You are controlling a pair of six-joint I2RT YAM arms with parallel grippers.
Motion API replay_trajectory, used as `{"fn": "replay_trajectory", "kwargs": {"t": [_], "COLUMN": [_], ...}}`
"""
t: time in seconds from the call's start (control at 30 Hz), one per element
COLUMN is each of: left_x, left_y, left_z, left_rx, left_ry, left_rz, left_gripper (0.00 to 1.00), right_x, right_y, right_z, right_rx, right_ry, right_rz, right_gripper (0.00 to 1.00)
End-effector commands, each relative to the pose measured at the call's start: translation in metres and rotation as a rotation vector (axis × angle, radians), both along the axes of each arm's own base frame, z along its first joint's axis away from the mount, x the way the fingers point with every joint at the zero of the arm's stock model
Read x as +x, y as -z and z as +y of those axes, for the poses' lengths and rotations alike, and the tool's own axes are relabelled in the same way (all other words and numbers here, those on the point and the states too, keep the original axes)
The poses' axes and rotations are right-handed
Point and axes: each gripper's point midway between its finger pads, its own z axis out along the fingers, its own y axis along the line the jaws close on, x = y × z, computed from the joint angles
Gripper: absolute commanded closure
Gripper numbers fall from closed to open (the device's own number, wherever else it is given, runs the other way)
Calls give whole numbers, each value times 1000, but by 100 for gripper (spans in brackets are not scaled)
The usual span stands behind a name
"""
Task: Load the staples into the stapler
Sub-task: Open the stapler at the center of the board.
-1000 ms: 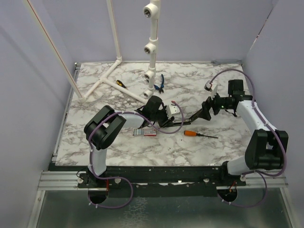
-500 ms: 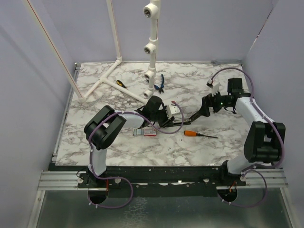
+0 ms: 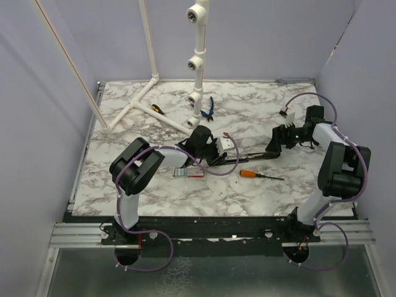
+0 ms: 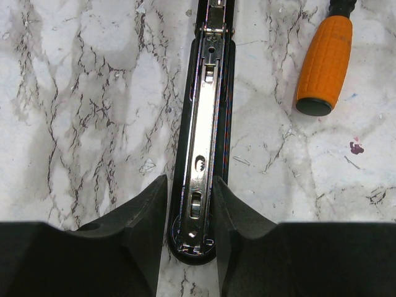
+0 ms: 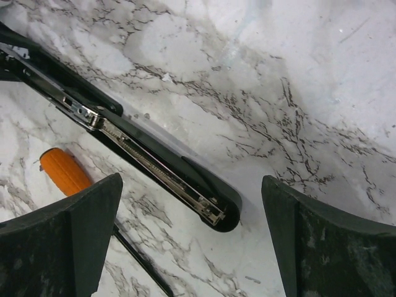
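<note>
Next I need to lift my right gripper, carry it along the stapler [image 3: 247,156] and lower it just past the stapler's held rounded end, which lies to its left in the top view.
The black stapler [image 3: 247,156] lies opened out flat on the marble table, its metal channel [image 4: 207,124] facing up. My left gripper [image 3: 218,158] is shut on it, with both fingers pressed against the sides of one rounded end [image 4: 190,185]. The hinged half runs on to the right, and its far tip [image 5: 216,213] rests on the table. My right gripper [image 3: 278,143] hovers over that tip, open wide [image 5: 192,182] and touching nothing. The staples box [image 3: 189,172], white with red marking, lies on the table just left of my left gripper. No loose staple strip shows.
An orange-handled screwdriver [image 3: 247,174] lies just in front of the stapler, close to it in both wrist views [image 4: 325,62] [image 5: 62,170]. White pipe fittings [image 3: 154,111], blue pliers [image 3: 207,108] and a small yellow-handled tool [image 3: 158,108] sit at the back.
The stapler's hinged half, raised at a slant before, now lies flat on the table. My right gripper has drawn back to the right, staying open. The left gripper has kept its hold.
</note>
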Motion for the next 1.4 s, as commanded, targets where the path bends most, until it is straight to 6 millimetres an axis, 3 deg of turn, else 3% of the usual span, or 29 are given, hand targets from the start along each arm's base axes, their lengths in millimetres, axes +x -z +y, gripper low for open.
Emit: {"fn": "replay_trajectory", "kwargs": {"t": [0.0, 0.1, 0.27, 0.53, 0.7, 0.8, 0.93, 1.07, 1.17, 1.27, 1.37], "left_x": [-6, -3, 3, 0, -6, -3, 2, 14, 26, 39, 46], "left_y": [23, 17, -7, -60, -84, -90, -98, -99, -105, -108, -110], "left_z": [15, 14, 14, 24, 54, 82, 123, 158, 185, 211, 227], "left_rx": [81, 73, 51, 4, 31, 68, 61, 37, -9, -26, -42], "left_ry": [-30, -36, -41, -27, -90, -188, -319, -447, -555, -657, -715], "left_rz": [24, 12, -55, -176, -220, -241, -270, -188, -141, -121, -102], "left_gripper": [64, 62, 37, 20, 17, 14, 1, 1, 1, 1, 1], "right_x": [-1, 0, 1, -8, -9, -9, -6, -25, -39, -41, -24], "right_y": [-15, -26, -58, -96, -135, -160, -181, -177, -169, -152, -117], "right_z": [12, 11, 15, 55, 64, 54, 48, 78, 106, 130, 154], "right_rx": [66, 48, 11, -86, -101, -145, -105, 55, 221, 327, 211], "right_ry": [-60, -74, -99, -191, -176, -105, 54, -70, -223, -347, -371], "right_rz": [-32, -88, -241, -439, -523, -594, -661, -580, -390, -245, -270], "right_gripper": [3, 3, 3, 0, 0, 0, 0, 0, 0, 0, 0]}}
